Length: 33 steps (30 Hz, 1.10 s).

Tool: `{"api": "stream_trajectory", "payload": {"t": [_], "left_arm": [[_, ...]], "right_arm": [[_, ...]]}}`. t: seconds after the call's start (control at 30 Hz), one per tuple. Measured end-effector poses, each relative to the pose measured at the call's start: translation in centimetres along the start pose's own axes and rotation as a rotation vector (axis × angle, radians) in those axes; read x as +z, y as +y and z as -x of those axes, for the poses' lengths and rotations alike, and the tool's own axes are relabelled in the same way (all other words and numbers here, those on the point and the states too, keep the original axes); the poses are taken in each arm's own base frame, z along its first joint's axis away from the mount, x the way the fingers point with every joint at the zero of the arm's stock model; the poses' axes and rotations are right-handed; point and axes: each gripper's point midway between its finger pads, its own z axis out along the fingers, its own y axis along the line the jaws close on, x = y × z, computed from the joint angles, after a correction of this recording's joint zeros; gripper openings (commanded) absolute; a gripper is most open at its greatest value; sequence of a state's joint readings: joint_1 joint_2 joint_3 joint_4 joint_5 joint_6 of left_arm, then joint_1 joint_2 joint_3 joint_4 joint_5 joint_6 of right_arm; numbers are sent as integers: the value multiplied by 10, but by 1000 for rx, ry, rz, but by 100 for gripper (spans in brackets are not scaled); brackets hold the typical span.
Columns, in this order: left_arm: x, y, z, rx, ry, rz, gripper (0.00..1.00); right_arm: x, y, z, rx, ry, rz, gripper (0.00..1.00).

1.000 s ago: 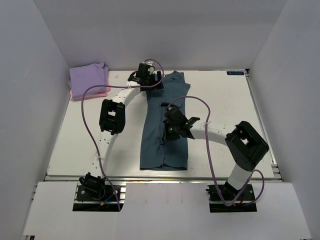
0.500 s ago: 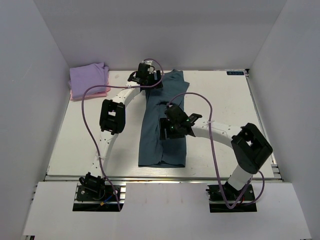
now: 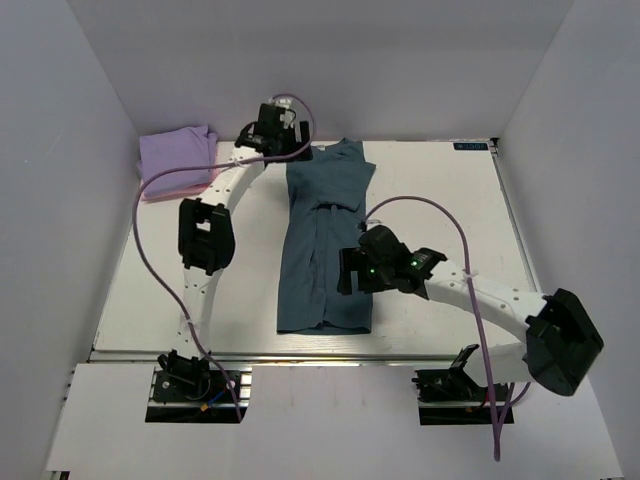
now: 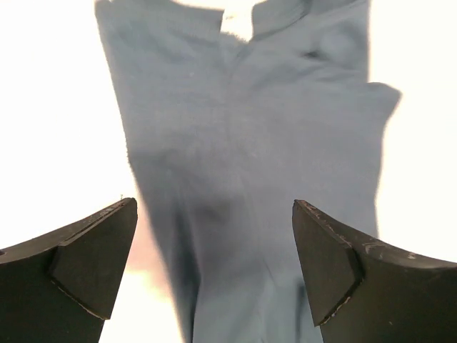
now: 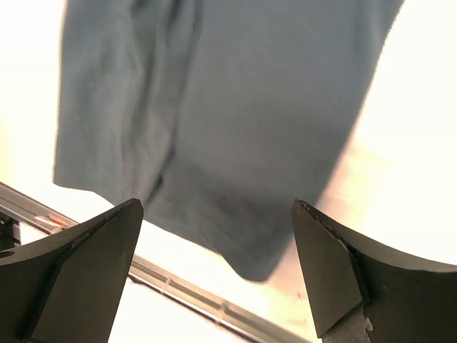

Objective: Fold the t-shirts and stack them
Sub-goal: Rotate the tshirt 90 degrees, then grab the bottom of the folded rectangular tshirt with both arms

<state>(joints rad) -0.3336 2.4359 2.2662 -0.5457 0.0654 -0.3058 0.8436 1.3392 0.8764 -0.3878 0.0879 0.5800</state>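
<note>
The t-shirt's hem corner is below and back toward the bar. Next, my left gripper will move back and down to pinch that hem corner across from my right gripper.
The dark teal-blue t-shirt [image 3: 325,250] lies folded into a long narrow strip down the middle of the table, collar at the far end. The same t-shirt [image 4: 243,128] fills the left wrist view, with its collar at the top. My left gripper [image 3: 275,135] hangs open above the strip's far left corner, nothing between its fingers [image 4: 96,257]. My right gripper [image 3: 350,275] is open over the strip's near right part, also holding nothing. In the right wrist view the shirt's hem [image 5: 214,143] lies below that gripper [image 5: 218,207]. A folded lavender-purple t-shirt [image 3: 178,155] rests on a pink one [image 3: 185,187] at the back left corner.
The white table [image 3: 450,200] is enclosed by white walls on the left, back and right. A metal rail [image 5: 178,286] runs along its near edge, just past the hem. Purple cables loop off both arms above the table.
My right gripper has opened and drawn back toward the near right, still over the teal shirt's right edge. The left gripper moved back and to the left, still open. The shirt lies slightly farther back and to the left.
</note>
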Motion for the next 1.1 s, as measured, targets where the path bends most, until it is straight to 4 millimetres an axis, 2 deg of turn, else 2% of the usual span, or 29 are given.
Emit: {"api": "stream_trajectory", "payload": {"t": [0.07, 0.17, 0.23, 0.27, 0.33, 0.4, 0.43, 0.53, 0.57, 0.63, 0.7, 0.83, 0.97, 1.0, 1.03, 1.1], "left_arm": [[-36, -7, 23, 23, -33, -8, 99], [-101, -21, 52, 57, -89, -14, 99], [-139, -24, 52, 57, -102, -11, 99], [-161, -24, 43, 45, -90, -7, 99], [-186, -24, 15, 23, -49, -21, 99], [-201, -23, -30, -6, 30, -49, 99], [-205, -21, -54, -25, 70, -59, 99], [-216, -8, -146, -98, 244, -53, 99], [-221, -4, -171, -114, 292, -49, 99], [-238, 0, -216, -146, 385, -43, 99], [-256, 1, -244, -171, 413, -53, 99], [-287, 0, -283, -196, 439, -84, 99], [-297, 4, -310, -206, 485, -79, 96], [-298, 5, -320, -210, 506, -74, 96], [-299, 7, -328, -212, 526, -72, 91], [-300, 9, -347, -218, 570, -68, 87]], "right_arm": [[-4, -8, -10, 24, 2, -14, 90], [-5, -22, -31, 60, 26, -41, 90], [-4, -29, -42, 79, 42, -53, 90], [-4, -32, -48, 89, 50, -56, 90], [-3, -35, -56, 98, 60, -52, 90], [-2, -35, -63, 103, 76, -35, 90], [-1, -33, -66, 105, 84, -22, 90], [1, -27, -70, 112, 101, 19, 89], [3, -25, -71, 114, 106, 29, 89], [5, -22, -73, 122, 119, 46, 82], [7, -21, -78, 131, 127, 59, 81], [11, -24, -90, 157, 148, 67, 80], [12, -24, -92, 180, 135, 82, 73], [13, -24, -93, 185, 134, 83, 69], [13, -24, -93, 188, 131, 83, 67], [15, -25, -93, 199, 126, 80, 62]]}}
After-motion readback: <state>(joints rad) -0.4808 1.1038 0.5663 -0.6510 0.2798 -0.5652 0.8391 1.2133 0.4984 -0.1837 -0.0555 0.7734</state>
